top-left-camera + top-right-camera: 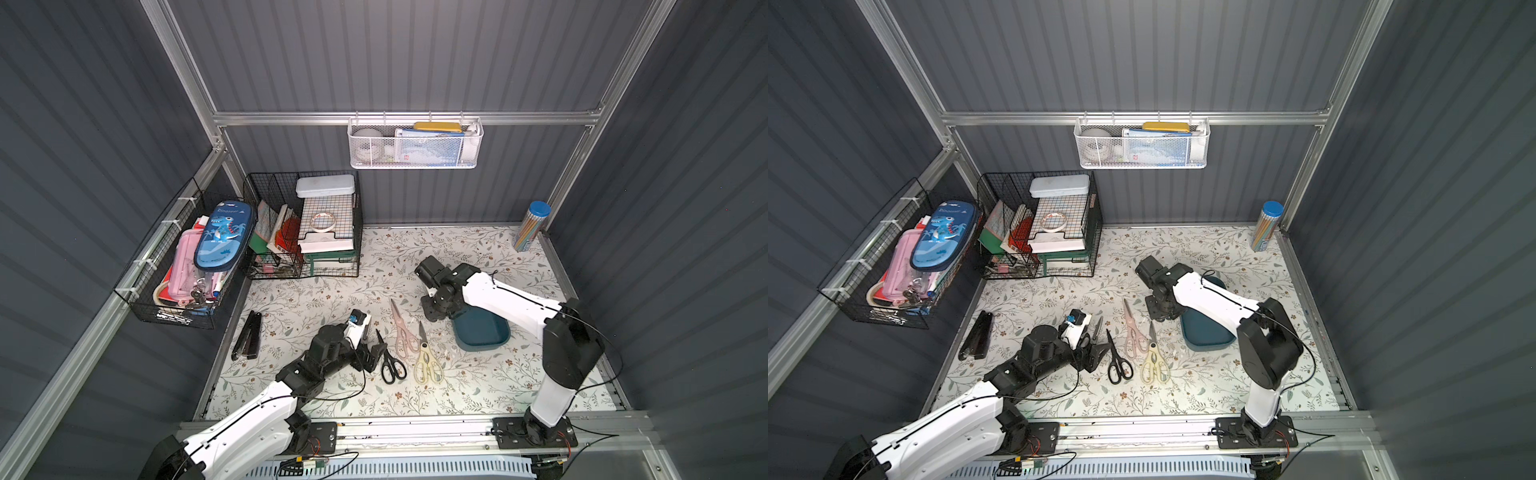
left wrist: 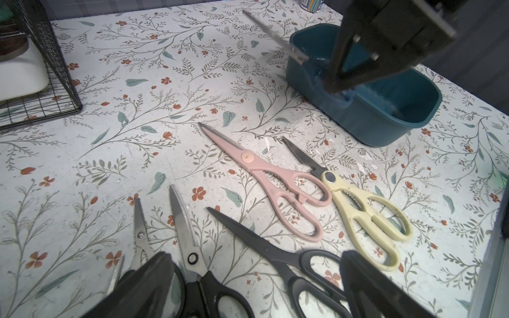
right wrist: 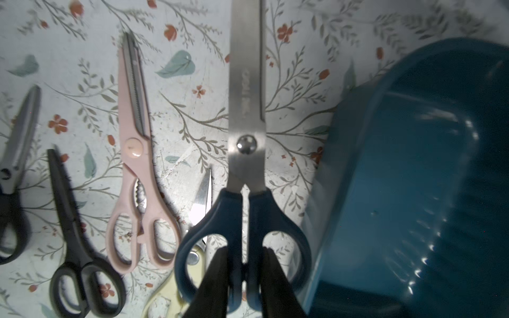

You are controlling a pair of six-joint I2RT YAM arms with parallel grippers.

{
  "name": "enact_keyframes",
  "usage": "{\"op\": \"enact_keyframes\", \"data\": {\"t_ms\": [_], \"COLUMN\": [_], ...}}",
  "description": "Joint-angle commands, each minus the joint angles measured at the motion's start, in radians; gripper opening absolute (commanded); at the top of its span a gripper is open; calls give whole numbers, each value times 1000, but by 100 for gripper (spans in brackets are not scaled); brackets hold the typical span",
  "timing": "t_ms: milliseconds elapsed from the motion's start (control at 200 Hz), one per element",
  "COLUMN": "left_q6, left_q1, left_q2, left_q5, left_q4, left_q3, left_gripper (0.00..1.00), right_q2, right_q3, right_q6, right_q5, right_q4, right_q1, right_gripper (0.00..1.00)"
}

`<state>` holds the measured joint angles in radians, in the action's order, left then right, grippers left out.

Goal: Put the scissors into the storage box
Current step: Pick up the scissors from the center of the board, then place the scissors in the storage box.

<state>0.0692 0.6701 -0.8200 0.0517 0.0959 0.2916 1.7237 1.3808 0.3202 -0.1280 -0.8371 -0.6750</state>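
Observation:
Next, the right gripper carries the blue-handled scissors (image 3: 245, 137) across the storage box's rim, lowers them to its empty bottom below and beside the gripper, and releases.
My right gripper (image 3: 243, 264) is shut on the blue-handled scissors (image 3: 245, 137), with its fingers through the two loops and the blades pointing away, beside the teal storage box (image 3: 427, 179). In a top view this gripper (image 1: 434, 309) hangs at the storage box's (image 1: 484, 332) far left end. My left gripper (image 2: 256, 286) stands open low over black-handled scissors (image 2: 275, 256) and a steel-bladed black pair (image 2: 187, 247). Pink shears (image 1: 403, 332) and pale-yellow shears (image 1: 428, 359) lie between the black scissors (image 1: 388, 361) and the box.
A long black bar (image 1: 248, 334) lies near the table's left edge. Black wire baskets (image 1: 303, 224) stand at the back left, and another (image 1: 187, 266) hangs on the left wall. A white mesh basket (image 1: 415, 143) hangs on the back rail, and a pencil tube (image 1: 532, 226) stands back right.

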Motion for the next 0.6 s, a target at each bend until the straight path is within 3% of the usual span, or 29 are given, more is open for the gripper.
{"op": "enact_keyframes", "data": {"t_ms": [0,260,595], "left_q6": [0,4,9], "left_q1": [6,6,6], "left_q2": [4,-4,-8], "left_q5": [2,-3,-5], "left_q4": [-11,-16,-19], "left_q3": [12,17,20], "left_gripper": [99,99,99], "right_q2": [-133,-243,-90], "right_q3": [-57,-284,-287], "right_q6": [-13,-84,-171], "right_q5": [-24,59,89], "right_q4": [-20,6,44], "right_q1": [59,258,243], "right_gripper": [11,11,9]}}
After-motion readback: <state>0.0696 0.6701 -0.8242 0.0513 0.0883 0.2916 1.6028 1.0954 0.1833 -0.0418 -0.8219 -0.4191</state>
